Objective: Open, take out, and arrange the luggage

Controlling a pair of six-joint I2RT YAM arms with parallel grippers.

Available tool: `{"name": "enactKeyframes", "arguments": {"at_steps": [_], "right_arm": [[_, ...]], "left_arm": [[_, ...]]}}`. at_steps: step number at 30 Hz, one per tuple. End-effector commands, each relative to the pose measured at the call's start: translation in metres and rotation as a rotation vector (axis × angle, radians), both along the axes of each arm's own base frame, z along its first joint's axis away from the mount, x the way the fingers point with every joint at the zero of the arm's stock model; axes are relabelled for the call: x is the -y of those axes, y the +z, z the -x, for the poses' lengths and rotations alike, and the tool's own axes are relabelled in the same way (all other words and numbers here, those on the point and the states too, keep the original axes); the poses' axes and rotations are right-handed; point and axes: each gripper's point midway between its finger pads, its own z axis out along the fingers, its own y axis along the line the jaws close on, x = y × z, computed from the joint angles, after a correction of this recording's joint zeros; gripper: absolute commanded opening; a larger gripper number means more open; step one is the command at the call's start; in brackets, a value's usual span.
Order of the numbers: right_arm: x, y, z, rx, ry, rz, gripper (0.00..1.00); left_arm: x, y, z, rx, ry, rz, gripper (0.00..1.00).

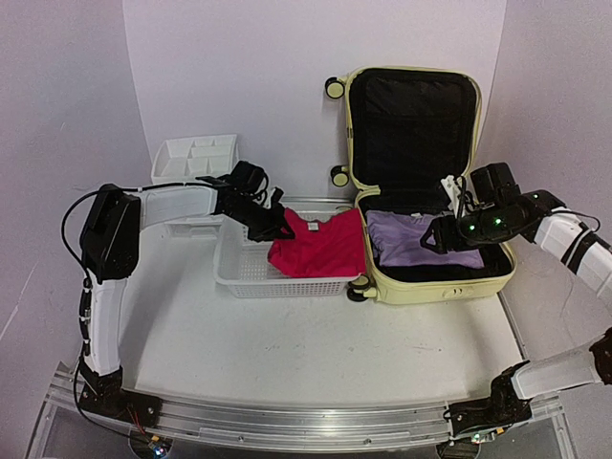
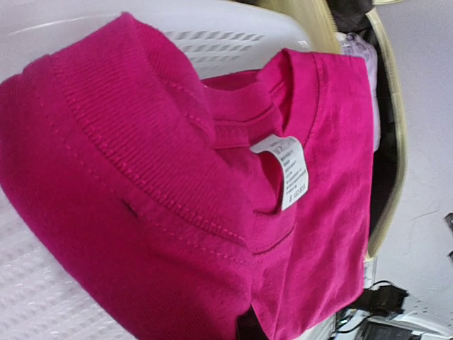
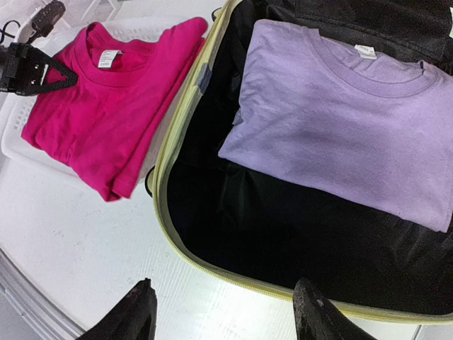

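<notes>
My left gripper moves away from the luggage [image 1: 435, 287] and down into the basket [image 1: 249, 277] next, since the pink shirt's loose end still covers the basket's rim beside the luggage.
The pale yellow luggage [image 1: 435, 287] lies open, its black-lined lid standing up at the back. A folded purple shirt [image 1: 416, 239] lies in its base [image 3: 166, 163], also clear in the right wrist view [image 3: 340, 134]. A pink shirt [image 1: 320, 247] is held up above the right side of the white mesh basket [image 1: 249, 277]. My left gripper [image 1: 277, 228] is at the shirt's collar end, and its black jaws show against the pink cloth [image 2: 177, 177]; it looks shut on it. My right gripper [image 3: 230, 315] is open and empty above the purple shirt in the luggage.
A white drawer unit [image 1: 196, 158] stands behind the basket at the back left. The luggage wheels [image 1: 335, 88] stick out on its left side, next to the basket. The left gripper [image 3: 42, 67] shows in the right wrist view at the pink shirt's [image 3: 106, 106] left edge.
</notes>
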Motion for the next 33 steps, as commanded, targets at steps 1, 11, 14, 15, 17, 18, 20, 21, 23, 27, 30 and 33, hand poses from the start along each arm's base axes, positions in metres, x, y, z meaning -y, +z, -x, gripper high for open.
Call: {"name": "enactKeyframes", "arguments": {"at_steps": [1, 11, 14, 15, 17, 18, 20, 21, 23, 27, 30, 33], "right_arm": [[-0.003, 0.014, -0.004, 0.025, -0.008, -0.02, 0.64], [-0.004, 0.017, -0.005, 0.016, -0.008, -0.019, 0.63], [-0.004, 0.015, -0.006, 0.01, -0.01, -0.015, 0.63], [-0.004, 0.013, -0.006, 0.005, -0.01, -0.013, 0.63], [-0.004, 0.01, -0.007, -0.003, -0.009, -0.009, 0.63], [-0.004, 0.009, -0.007, -0.008, -0.008, -0.007, 0.64], [-0.005, 0.006, -0.008, -0.015, -0.007, -0.003, 0.64], [-0.005, 0.006, -0.009, -0.015, -0.006, -0.003, 0.64], [-0.006, 0.006, -0.011, -0.018, -0.006, -0.002, 0.64], [-0.005, 0.003, -0.016, -0.022, -0.008, 0.014, 0.64], [0.0, -0.003, -0.02, -0.027, -0.019, 0.06, 0.65], [0.009, -0.013, -0.024, -0.048, -0.03, 0.136, 0.68]], "left_arm": [[-0.036, 0.008, -0.002, 0.111, -0.005, -0.14, 0.0], [-0.065, -0.026, -0.008, 0.14, 0.013, -0.308, 0.0], [-0.076, -0.027, -0.009, 0.152, 0.04, -0.358, 0.01], [-0.081, -0.027, -0.009, 0.16, 0.053, -0.379, 0.03], [-0.087, -0.024, -0.01, 0.178, 0.062, -0.409, 0.07], [-0.09, -0.023, -0.01, 0.184, 0.064, -0.421, 0.09], [-0.094, -0.023, -0.008, 0.189, 0.061, -0.44, 0.11], [-0.097, -0.021, -0.008, 0.193, 0.07, -0.453, 0.16], [-0.104, -0.017, -0.007, 0.207, 0.088, -0.482, 0.31], [-0.116, 0.016, -0.003, 0.306, 0.108, -0.57, 0.46], [-0.131, 0.054, 0.004, 0.395, 0.119, -0.654, 0.48], [-0.144, 0.089, 0.016, 0.465, 0.129, -0.658, 0.53]]}}
